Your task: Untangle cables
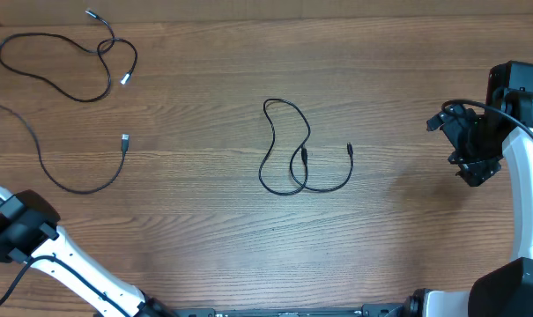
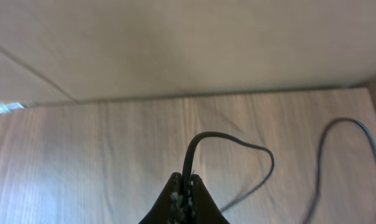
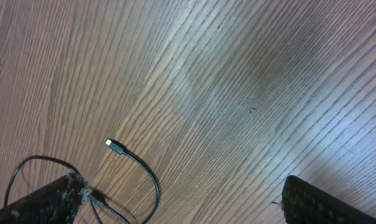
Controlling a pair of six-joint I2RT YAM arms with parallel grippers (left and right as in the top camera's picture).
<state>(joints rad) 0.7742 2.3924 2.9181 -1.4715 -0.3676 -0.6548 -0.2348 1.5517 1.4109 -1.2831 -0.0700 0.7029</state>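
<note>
I should next swing my left gripper to the second cable's curve (image 1: 51,179), which is below it and to its right in the overhead view, turn it down, and release the held end.
Three thin black cables lie on the wooden table. One forms a loop at the far left (image 1: 68,92), with silver plugs. A second (image 1: 81,189) curves in from the left edge to a silver plug. The third (image 1: 288,145) lies loosely looped in the middle. It also shows in the right wrist view (image 3: 147,174), with a silver plug end. My left gripper (image 2: 183,183) is shut on a black cable (image 2: 237,142) near the table's left edge. Its wrist (image 1: 15,224) shows at the bottom left of the overhead view. My right gripper (image 1: 476,169) is open and empty, right of the middle cable, and also shows in its wrist view (image 3: 181,205).
The table's far edge and a pale wall beyond it show in the left wrist view. Thicker black wires run along the right arm (image 1: 513,114).
</note>
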